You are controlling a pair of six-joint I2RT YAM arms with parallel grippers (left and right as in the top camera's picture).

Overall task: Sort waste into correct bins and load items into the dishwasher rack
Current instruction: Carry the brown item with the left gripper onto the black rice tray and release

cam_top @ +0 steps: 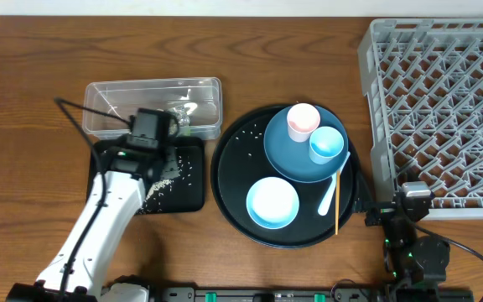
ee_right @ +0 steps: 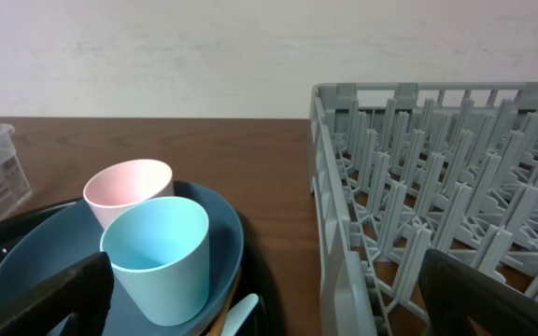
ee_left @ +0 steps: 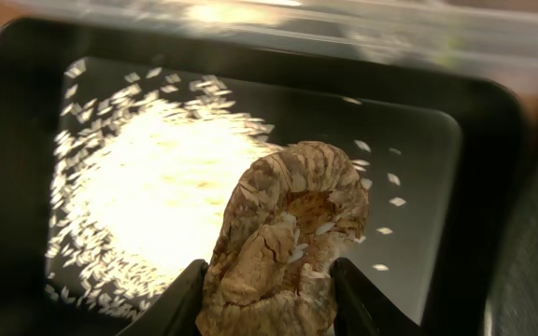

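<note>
I will next lower my left gripper toward the black tray, as the rice heap's edge is below it, and release the lump (ee_left: 288, 233) where food waste already lies.
My left gripper (ee_left: 267, 297) is shut on the brown food lump (ee_left: 288, 233) and holds it over the shallow black tray (ee_left: 479, 121), where white rice grains (ee_left: 157, 196) lie in a heap. In the overhead view the left gripper (cam_top: 159, 151) sits over the black tray (cam_top: 191, 197), beside the clear tub (cam_top: 107, 96). The dark blue plate (cam_top: 288, 159) carries the pinkish-white cup (cam_top: 303, 121) and light blue cup (cam_top: 326, 143). The light blue bowl (cam_top: 272, 202), spoon (cam_top: 329, 196) and chopstick (cam_top: 338, 205) lie on the round tray. My right gripper (ee_right: 264, 308) is open and empty near the grey rack (cam_top: 443, 109).
The large round black tray (cam_top: 229, 180) holds the dishes and scattered rice grains. A crumpled wrapper (cam_top: 183, 113) lies inside the clear tub. The grey rack (ee_right: 418, 187) stands at the right of the right wrist view, the cups (ee_right: 157, 257) at its left.
</note>
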